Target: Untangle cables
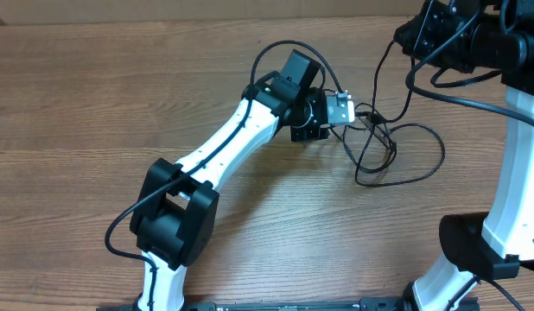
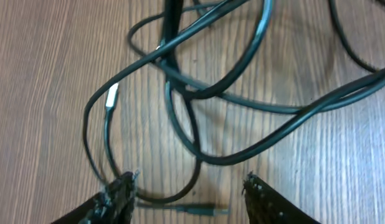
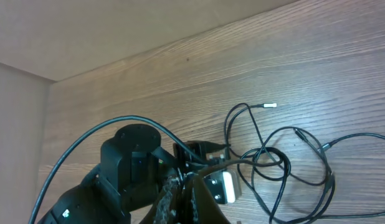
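The cable in my raised right gripper goes toward the right in the overhead view next, away from the tangle, for release, because it still runs into the loops.
Several thin black cables [image 1: 395,149] lie tangled on the wooden table, to the right of the middle. My left gripper [image 1: 343,109] is low at the tangle's left edge. In the left wrist view it is open [image 2: 191,180], and a small plug [image 2: 205,210] lies flat between its fingertips. Crossing cable loops [image 2: 296,112] and a white-tipped plug [image 2: 113,94] lie beyond. My right gripper [image 1: 416,36] is raised at the back right and shut on one cable that rises from the tangle. In the right wrist view, the cable runs from its jaws [image 3: 195,182] down to the loops [image 3: 270,105].
The left arm [image 1: 224,142] stretches diagonally from the front left to the middle of the table. The right arm's white column [image 1: 513,173] stands at the right edge. Thicker black arm wires loop at the back right. Bare wood lies left and front.
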{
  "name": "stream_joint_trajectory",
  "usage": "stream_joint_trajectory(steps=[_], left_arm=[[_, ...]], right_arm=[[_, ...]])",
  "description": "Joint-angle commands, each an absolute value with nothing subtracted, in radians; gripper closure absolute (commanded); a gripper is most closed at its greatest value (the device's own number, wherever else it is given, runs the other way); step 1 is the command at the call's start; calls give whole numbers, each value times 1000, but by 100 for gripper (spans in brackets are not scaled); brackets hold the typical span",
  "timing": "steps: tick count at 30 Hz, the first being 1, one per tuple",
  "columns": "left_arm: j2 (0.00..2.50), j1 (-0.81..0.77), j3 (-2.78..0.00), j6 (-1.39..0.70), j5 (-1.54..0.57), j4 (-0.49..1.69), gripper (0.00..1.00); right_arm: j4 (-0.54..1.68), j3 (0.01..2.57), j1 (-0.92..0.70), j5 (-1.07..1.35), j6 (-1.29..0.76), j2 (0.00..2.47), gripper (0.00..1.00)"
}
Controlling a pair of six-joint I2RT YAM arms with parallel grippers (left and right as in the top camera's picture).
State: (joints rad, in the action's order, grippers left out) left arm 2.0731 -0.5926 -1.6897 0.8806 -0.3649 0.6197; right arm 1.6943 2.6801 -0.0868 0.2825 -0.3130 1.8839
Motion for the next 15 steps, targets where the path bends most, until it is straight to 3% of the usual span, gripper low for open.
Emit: stream_joint_trajectory(steps=[1,7,15], left_arm=[[2093,-596,-1705,863,-364,623,40],[2093,-597,-1705,868,-505,616,30],[2093,-599,-1704,868,-575,596,29]], right_arm=[[1689,2683,-93,277,-306,1858,96],[1689,2683,-93,277,-306,1858,96],[1689,2683,-93,277,-306,1859,96]])
